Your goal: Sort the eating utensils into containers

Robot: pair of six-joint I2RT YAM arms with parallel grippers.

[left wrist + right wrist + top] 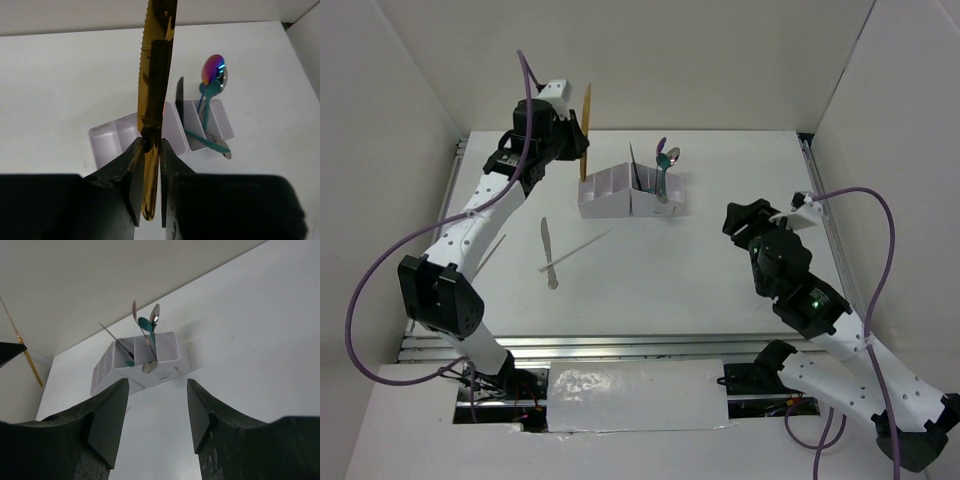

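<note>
I will next move my left gripper to the right in the top view, then down into the black knife's compartment (643, 179) (192, 120), since it already holds a knife.
My left gripper (578, 152) is shut on a gold knife (586, 130) and holds it upright over the left end of the white organizer box (605, 205). In the left wrist view the gold knife (155, 95) stands between my fingers (131, 170), above the box (107, 142). A purple-blue spoon (213, 69), a teal spoon (207, 95) and a black knife (179, 97) stand in the right compartments. A silver knife (548, 252) and a thin silver stick (576, 250) lie on the table. My right gripper (738, 220) is open and empty, right of the box (170, 367).
Another thin stick (490, 252) lies under the left arm. White walls enclose the table on three sides. A metal rail (620, 345) runs along the near edge.
</note>
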